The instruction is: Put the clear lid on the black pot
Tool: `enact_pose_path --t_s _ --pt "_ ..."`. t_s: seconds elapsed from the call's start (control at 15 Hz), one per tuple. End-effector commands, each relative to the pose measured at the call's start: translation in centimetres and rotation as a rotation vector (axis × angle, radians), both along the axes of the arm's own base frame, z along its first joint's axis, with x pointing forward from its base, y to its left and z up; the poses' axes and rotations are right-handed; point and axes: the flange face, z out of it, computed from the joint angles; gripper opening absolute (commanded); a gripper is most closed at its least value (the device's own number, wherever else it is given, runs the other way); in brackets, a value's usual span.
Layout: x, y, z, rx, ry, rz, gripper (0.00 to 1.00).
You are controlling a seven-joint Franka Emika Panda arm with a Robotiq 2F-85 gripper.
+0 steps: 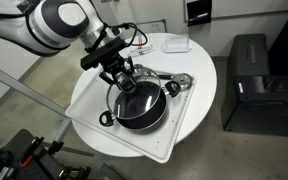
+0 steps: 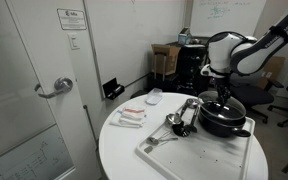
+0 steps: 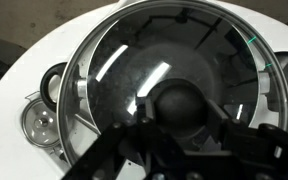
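The lid's metal rim is still above the pot. My gripper will next lower the clear lid onto the black pot's opening (image 1: 142,103) (image 3: 167,72) and let go of the lid's knob.
The black pot (image 1: 142,112) stands on a white tray (image 1: 180,128) on the round table; it also shows in an exterior view (image 2: 222,124). The clear lid (image 3: 149,70) with a metal rim and a black knob (image 3: 179,108) is held in the air over the pot's mouth. My gripper (image 1: 122,77) hangs straight above the pot, also seen in an exterior view (image 2: 222,98). In the wrist view its fingers (image 3: 181,125) are closed round the lid's knob.
A metal ladle and utensils (image 2: 180,118) lie on the tray beside the pot. A white dish (image 1: 175,44) and folded towels (image 2: 130,117) sit on the round white table (image 1: 199,70). A black cabinet (image 1: 249,85) stands next to the table.
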Motion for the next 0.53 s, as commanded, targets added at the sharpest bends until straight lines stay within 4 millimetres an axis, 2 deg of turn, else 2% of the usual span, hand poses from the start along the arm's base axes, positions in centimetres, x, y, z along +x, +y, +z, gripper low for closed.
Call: enact_pose_path --t_s 0.0,0.47 --pt "1.0 -0.8 -0.5 0.014 0.022 0.003 0.26" --pt "1.3 -1.7 -2.4 0.014 0.045 0.005 0.26"
